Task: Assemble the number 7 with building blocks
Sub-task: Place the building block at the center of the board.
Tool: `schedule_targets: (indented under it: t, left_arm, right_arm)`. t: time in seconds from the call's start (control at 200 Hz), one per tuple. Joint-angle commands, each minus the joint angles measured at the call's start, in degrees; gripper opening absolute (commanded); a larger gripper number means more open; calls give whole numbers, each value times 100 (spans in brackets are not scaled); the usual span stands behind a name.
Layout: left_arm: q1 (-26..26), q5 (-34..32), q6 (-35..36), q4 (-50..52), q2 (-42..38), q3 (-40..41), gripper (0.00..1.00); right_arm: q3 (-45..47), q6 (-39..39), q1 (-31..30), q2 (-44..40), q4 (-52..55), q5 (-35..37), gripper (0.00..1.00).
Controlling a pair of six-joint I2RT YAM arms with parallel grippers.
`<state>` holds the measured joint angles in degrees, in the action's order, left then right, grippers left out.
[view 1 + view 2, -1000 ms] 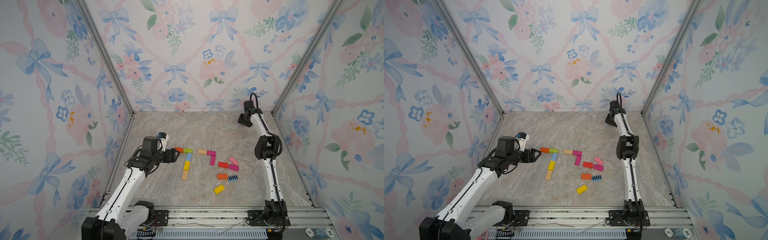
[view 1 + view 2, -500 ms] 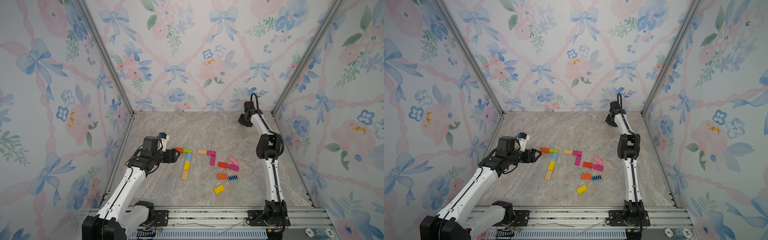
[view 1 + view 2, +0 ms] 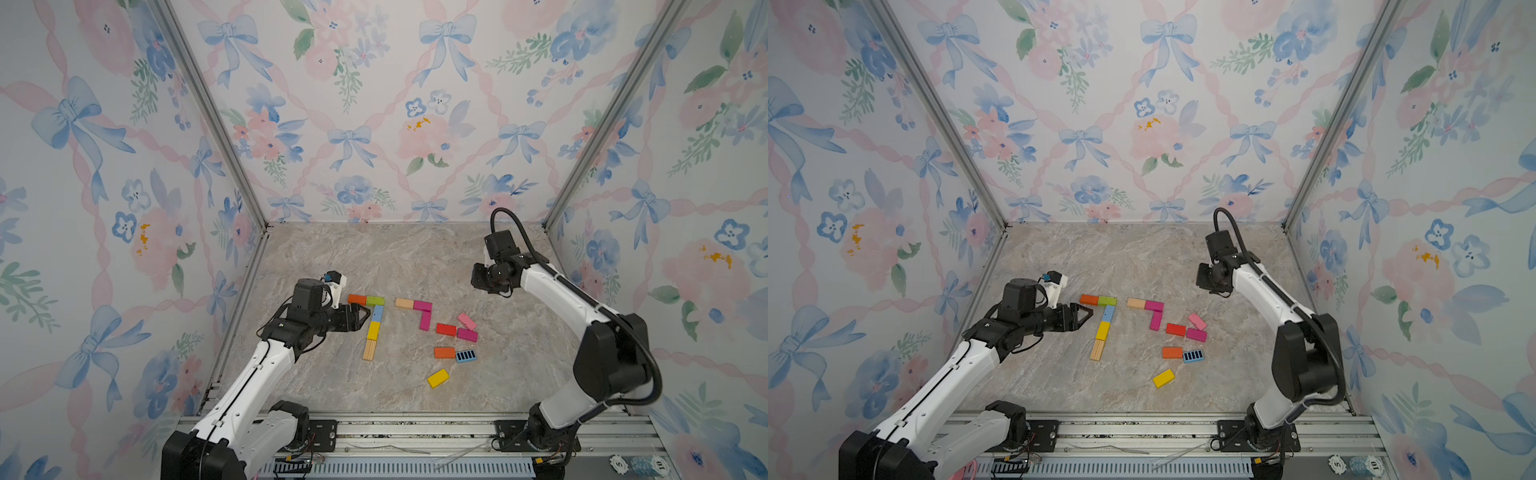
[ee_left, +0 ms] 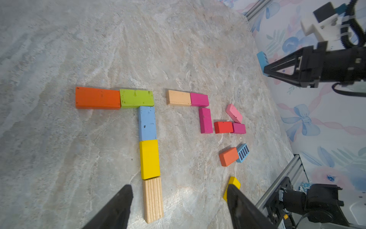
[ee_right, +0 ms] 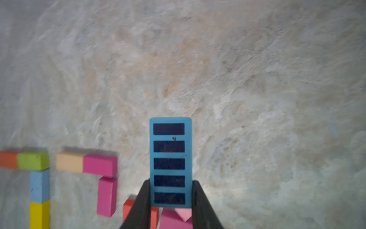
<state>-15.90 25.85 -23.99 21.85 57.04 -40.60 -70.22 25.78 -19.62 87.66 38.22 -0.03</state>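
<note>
I need to move my right gripper back and down to release the block past the magenta L's near end, which is below and back of it, so that the L gets longer.
A finished number 7 lies on the floor: an orange and a green block as top bar, with a light blue, a yellow and a lined wood block as stem. My left gripper stands open and holds nothing, just left of the stem; in the left wrist view the left gripper straddles the wood block's end. My right gripper is shut on a black-striped blue block, held above the floor behind the loose blocks. In both top views the right gripper hangs at mid-right.
To the right lie a tan block and two magenta blocks in an L. Beyond them are loose red, pink, magenta, orange, striped blue and yellow blocks. Patterned walls enclose three sides; a metal rail runs along the front.
The right arm has swung forward from the back wall toward the blocks. The left arm has moved slightly to the right.
</note>
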Motion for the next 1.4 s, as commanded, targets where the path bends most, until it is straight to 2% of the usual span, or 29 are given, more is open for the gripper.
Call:
schedule_targets:
  t: [0.0,0.105,0.225,0.32,0.46,0.6,0.885,1.295,1.395]
  left_arm:
    - [-251,19,-350,-173,-40,64,77]
    - [-384,-99,-638,-177,-142,162,77]
    - [-459,-130,-944,-181,-359,270,77]
    - [-564,-135,-1068,-181,-484,322,77]
    - [-762,-192,-1224,-172,-687,446,78]
    - [-853,-212,-1341,-163,-957,591,78]
    - [-879,-203,-1394,-28,-1213,749,78]
    - [-891,-132,-1310,101,-1067,699,78]
    - [-897,-124,-1294,113,-1026,687,78]
  right_arm:
    - [951,706,-780,-832,-40,-136,24]
    - [1500,1557,-1931,-1582,13,399,24]
    - [1865,2586,-3211,-2011,-77,1300,24]
    - [2059,3197,-3993,-1866,-270,1862,25]
    - [2044,3618,-4554,-1280,-426,2290,26]
    - [1889,3798,-4661,-793,-465,2530,28]
    - [1671,3862,-4641,-41,-826,2483,31]
    - [1772,3884,-4301,579,-1624,2010,37]
    - [1784,3849,-4243,682,-1822,1784,42]
